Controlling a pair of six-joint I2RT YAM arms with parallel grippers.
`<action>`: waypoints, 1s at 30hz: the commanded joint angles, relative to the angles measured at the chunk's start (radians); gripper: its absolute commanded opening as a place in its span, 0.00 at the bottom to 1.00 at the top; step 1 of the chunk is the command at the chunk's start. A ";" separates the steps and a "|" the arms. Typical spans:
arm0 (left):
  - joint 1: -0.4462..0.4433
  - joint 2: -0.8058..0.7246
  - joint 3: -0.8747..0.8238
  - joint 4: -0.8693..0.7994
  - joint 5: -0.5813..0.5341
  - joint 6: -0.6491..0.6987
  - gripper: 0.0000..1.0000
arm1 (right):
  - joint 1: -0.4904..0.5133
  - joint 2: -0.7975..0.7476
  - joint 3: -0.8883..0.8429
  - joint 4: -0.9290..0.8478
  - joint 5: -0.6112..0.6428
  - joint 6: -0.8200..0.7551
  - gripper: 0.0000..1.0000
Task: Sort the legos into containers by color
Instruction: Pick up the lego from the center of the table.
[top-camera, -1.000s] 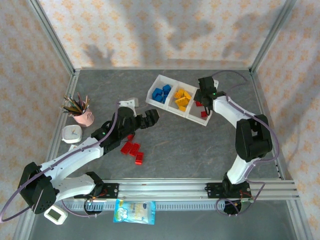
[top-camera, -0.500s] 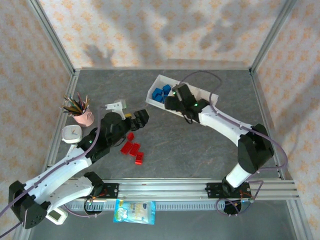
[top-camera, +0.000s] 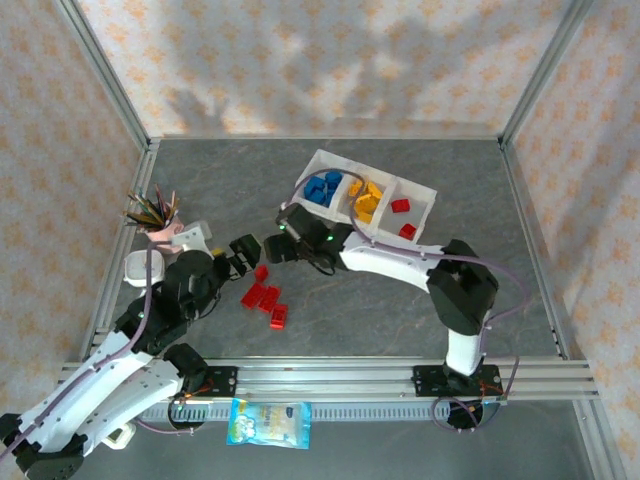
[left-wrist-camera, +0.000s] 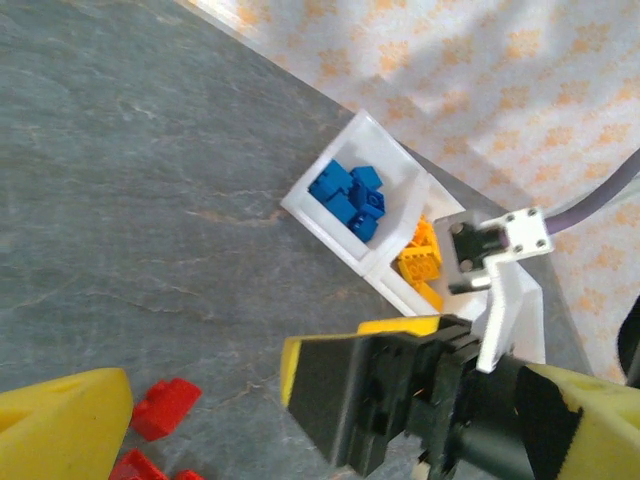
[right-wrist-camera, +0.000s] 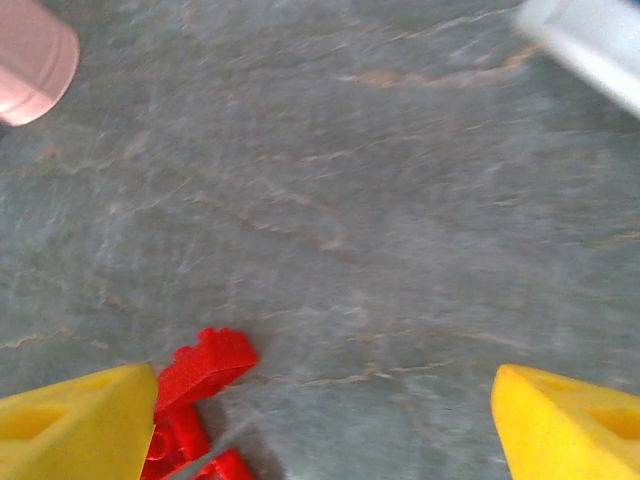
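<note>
The farthest red lego (top-camera: 261, 272) (right-wrist-camera: 208, 366) lies below, by one finger rather than between both, so next my right gripper needs to shift sideways over it and lower both fingers around it.
The white three-compartment tray (top-camera: 421, 186) holds blue legos (top-camera: 322, 188), yellow-orange legos (top-camera: 366, 200) and two red legos (top-camera: 402, 207). Loose red legos (top-camera: 264, 296) lie on the table left of centre. My right gripper (top-camera: 273, 248) hangs open just above and beyond them, and the wrist view has red legos (right-wrist-camera: 204, 366) by its left finger (right-wrist-camera: 80, 420). My left gripper (top-camera: 243, 252) is open close beside it, holding nothing. From the left wrist I see the tray (left-wrist-camera: 305, 198), red legos (left-wrist-camera: 165, 408) and the right gripper's black pad (left-wrist-camera: 335, 400) between my left fingers.
A pink cup of pencils (top-camera: 165, 228) and a white clock (top-camera: 138, 268) stand at the left. A snack packet (top-camera: 268, 422) lies by the front rail, a white timer (top-camera: 112, 436) at its left. Metal frame posts bound the table.
The right arm swung from the tray's red compartment leftward to the loose red legos. The left arm drew back toward the left and near side.
</note>
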 joint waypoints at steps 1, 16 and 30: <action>0.005 -0.040 -0.007 -0.124 -0.071 -0.045 0.99 | 0.031 0.066 0.066 -0.012 0.004 0.069 0.87; 0.007 -0.147 -0.032 -0.227 -0.103 -0.105 0.99 | 0.088 0.291 0.216 -0.020 -0.035 -0.155 0.84; 0.007 -0.147 -0.046 -0.205 -0.083 -0.106 0.99 | 0.082 0.373 0.270 -0.047 0.028 -0.235 0.56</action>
